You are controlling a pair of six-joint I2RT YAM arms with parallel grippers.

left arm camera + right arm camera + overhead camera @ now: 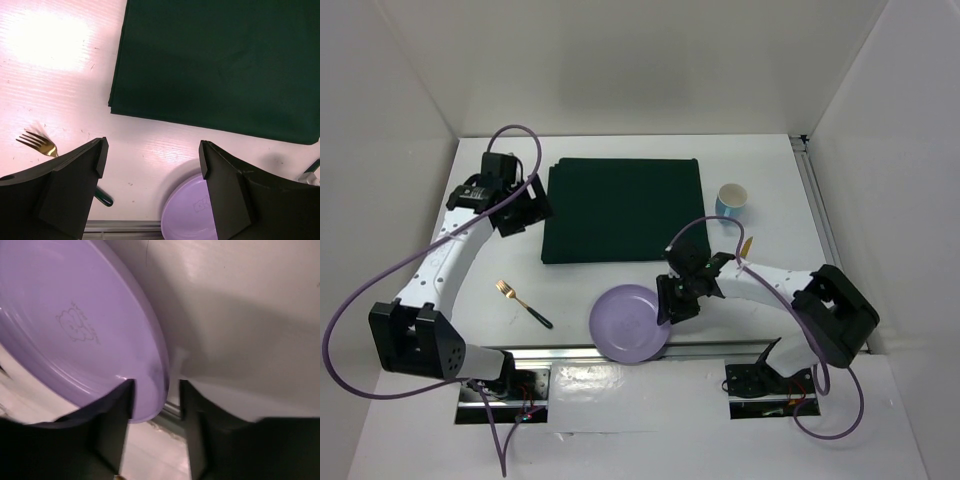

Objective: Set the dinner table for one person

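Note:
My left gripper will move back and down and turn to close across the dark green handle (104, 197), because the fork lies at a slant to my open fingers.
The white dinner table (770, 290) holds a lilac plate (628, 322) at its near edge, partly over the metal rail (720, 350). My right gripper (667, 313) is open with its jaws on either side of the plate's right rim; in the right wrist view one finger (112, 412) lies over the plate (75, 315) and the other (202, 412) stands apart outside the rim. A gold fork with a dark green handle (523, 303) lies left of the plate. My left gripper (525, 207) is open and empty above the table by the dark green cloth (622, 210).
A light blue cup (731, 200) stands right of the cloth. A gold utensil tip (747, 245) shows behind my right arm. The left wrist view shows the cloth (220, 65), the fork (42, 145), the plate (195, 210) and the rail (120, 227).

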